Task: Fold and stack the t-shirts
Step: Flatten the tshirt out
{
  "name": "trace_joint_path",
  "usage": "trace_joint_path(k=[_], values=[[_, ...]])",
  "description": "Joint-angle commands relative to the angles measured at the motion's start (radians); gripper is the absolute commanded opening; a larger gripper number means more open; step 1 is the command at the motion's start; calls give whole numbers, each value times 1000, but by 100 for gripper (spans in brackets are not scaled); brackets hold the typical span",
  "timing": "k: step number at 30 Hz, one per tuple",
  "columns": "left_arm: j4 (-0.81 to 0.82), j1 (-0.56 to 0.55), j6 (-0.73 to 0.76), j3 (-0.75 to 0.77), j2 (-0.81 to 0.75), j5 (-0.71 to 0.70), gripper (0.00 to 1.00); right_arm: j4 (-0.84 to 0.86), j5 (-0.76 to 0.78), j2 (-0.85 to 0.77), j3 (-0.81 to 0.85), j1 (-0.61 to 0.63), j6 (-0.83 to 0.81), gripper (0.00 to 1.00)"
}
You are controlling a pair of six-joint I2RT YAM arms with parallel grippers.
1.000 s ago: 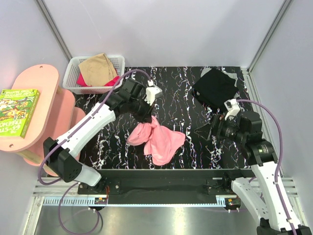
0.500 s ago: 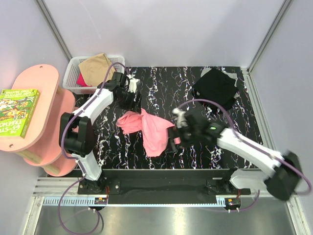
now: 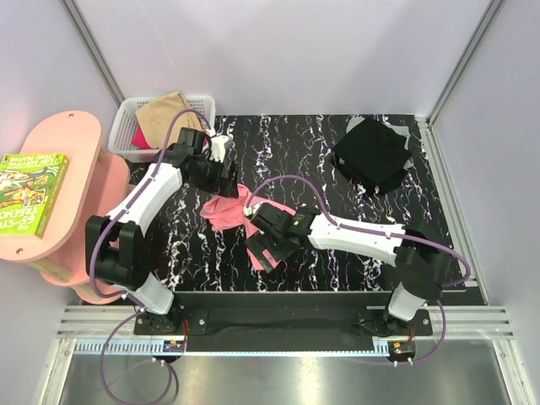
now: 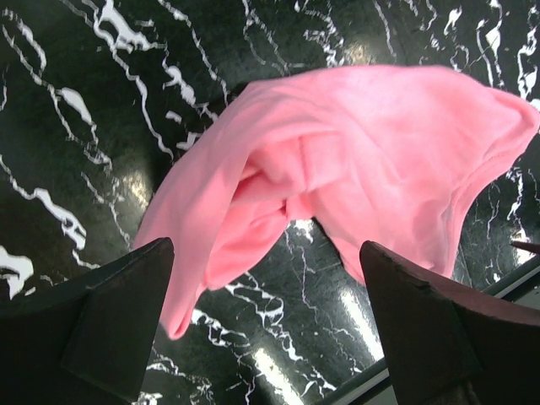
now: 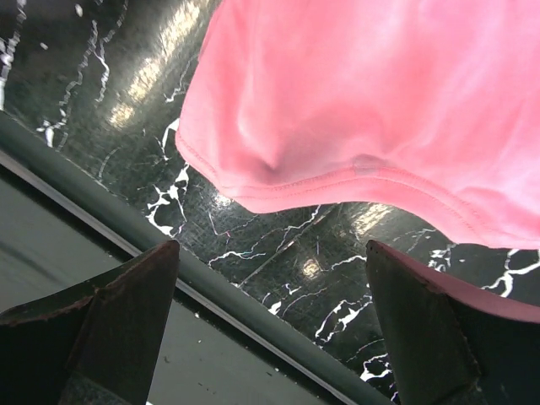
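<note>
My right gripper will move down onto the fold beside the corner of the near hem and close there, because the near hem is uncovered just ahead of its open fingers.
The salmon pink t-shirt [image 3: 223,213] lies crumpled left of the table's middle and fills the upper part of the left wrist view [image 4: 354,160]. My left gripper [image 3: 226,180] hovers over its far left side, open, with nothing between the fingers [image 4: 266,274]. My right gripper [image 3: 265,247] reaches across to the shirt's near hem [image 5: 354,126], open and empty [image 5: 272,253], close to the table's front edge. The black t-shirt [image 3: 372,153] lies folded at the back right. A tan t-shirt [image 3: 169,114] and a magenta one [image 3: 144,137] sit in the white basket [image 3: 125,128].
The black marbled table [image 3: 295,152] ends at a metal front rail [image 5: 211,287] just beyond the right fingers. A pink round shelf [image 3: 61,143] with a green book [image 3: 30,191] stands at the left. The right forearm [image 3: 363,237] spans the table's near middle.
My left gripper opened and dropped the pink shirt, which sank into a heap, then drew back toward the basket. The right arm swung left across the table to the shirt's near hem.
</note>
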Motion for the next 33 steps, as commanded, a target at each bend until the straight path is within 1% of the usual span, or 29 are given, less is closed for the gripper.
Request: trace_joint_path(k=[1,6,12,15,16,18,19,21,22,23,24,26,28,30,32,33], values=[[33,19,38,-53,-47,8,98,36,9,33,-2,23,9,100],[53,49,35,-94,-54,28,96,87,1,68,-18,34,29,100],[70,71,33,-108,-40,37,96,109,-43,136,25,43,34,100],[74,73,35,-109,-37,40,96,130,-60,188,36,45,38,94],[76,73,35,-108,-39,40,96,136,-60,196,43,45,41,89],[74,73,38,-108,-39,40,95,141,-60,213,50,46,43,82],[74,73,38,-109,-42,40,95,145,-58,217,54,45,43,77],[74,73,42,-112,-43,40,95,147,-49,214,54,45,43,70],[74,73,44,-114,-43,40,95,145,-46,211,54,45,42,64],[76,73,50,-116,-43,40,95,144,-37,208,51,45,41,40],[76,73,50,-116,-42,40,95,144,-29,193,48,45,41,23],[76,73,51,-114,-36,34,95,136,-3,176,45,45,43,0],[79,73,56,-111,-25,31,95,101,24,141,53,45,38,0],[80,73,61,-102,-13,22,95,60,84,93,80,45,25,0],[80,73,64,-96,-11,19,95,-28,144,53,112,43,18,0],[80,73,65,-90,-13,19,95,-57,155,0,149,43,20,0]])
